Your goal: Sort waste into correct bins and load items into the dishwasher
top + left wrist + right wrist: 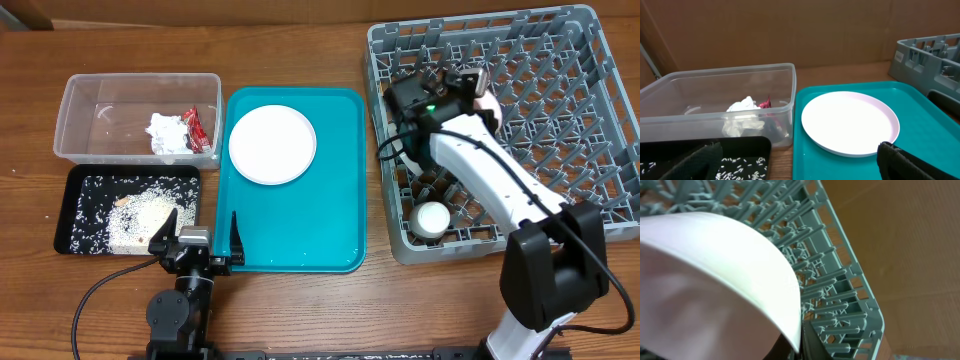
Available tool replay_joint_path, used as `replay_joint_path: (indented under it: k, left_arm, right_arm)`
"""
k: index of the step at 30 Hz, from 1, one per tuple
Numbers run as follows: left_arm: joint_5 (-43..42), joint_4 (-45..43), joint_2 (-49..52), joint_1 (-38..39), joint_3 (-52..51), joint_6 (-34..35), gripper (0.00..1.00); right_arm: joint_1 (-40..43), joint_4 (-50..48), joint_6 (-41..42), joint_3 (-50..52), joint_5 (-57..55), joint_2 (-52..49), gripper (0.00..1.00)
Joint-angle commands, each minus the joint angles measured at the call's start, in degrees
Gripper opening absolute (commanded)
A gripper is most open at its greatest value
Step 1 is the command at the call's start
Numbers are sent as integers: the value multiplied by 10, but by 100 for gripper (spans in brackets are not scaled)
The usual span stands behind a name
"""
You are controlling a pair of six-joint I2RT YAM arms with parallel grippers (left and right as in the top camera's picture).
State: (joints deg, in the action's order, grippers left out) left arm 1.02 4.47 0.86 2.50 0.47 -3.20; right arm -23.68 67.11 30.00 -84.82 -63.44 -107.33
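Observation:
The pinkish-white bowl already stands on edge, so my right gripper should next carry it back toward the white cup and then release the bowl's rim.
My right gripper is inside the grey dish rack, at its back left. It is shut on the rim of a pinkish-white bowl held on edge among the pegs; only a sliver of the bowl shows from overhead. A white cup sits in the rack's front left. The large white plate lies on the teal tray. A crumpled tissue and a red wrapper lie in the clear tub. Rice covers the black tray. My left gripper is open and empty. The chopsticks are not in view.
The left gripper's fingers straddle the gap between the black tray and the teal tray. The rack's far wall stands well beyond the held bowl, past rows of pegs. The right arm lies across the rack's left side.

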Motion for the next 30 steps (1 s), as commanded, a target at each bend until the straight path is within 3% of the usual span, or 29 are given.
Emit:
replay_joint_path:
  k: [1, 9, 18, 19, 20, 21, 26, 27, 28, 30]
  left_arm:
    - [-6, -1, -5, -3, -2, -7, 100]
    - [-6, -1, -5, -3, -2, -7, 100]
    - [-6, -1, -5, -3, -2, -7, 100]
    - [-6, -1, -5, -3, -2, -7, 100]
    - [-6, -1, -5, -3, -2, -7, 100]
    - [-6, -1, -5, -3, -2, -7, 100]
    - [-6, -1, -5, -3, -2, -7, 100]
    - [-6, -1, -5, -3, -2, -7, 100]
    - [-6, -1, -5, -3, -2, -7, 100]
    - [-6, -1, -5, -3, -2, -7, 100]
  right_arm:
    - [-18, 18, -2, 12, 25, -4, 4]
    - [-37, 108, 97, 12, 48, -4, 4]
    - [-80, 135, 108, 11, 82, -4, 40]
    - [-86, 133, 108, 11, 81, -4, 40]
    - [-89, 132, 108, 10, 75, -4, 25]
    - [-89, 132, 108, 8, 68, -4, 18]
    - [-72, 132, 108, -20, 40, -4, 18]
    - [-68, 131, 108, -26, 39, -4, 15]
    - [-61, 131, 108, -34, 38, -4, 6]
    - [-50, 129, 108, -45, 30, -4, 4]
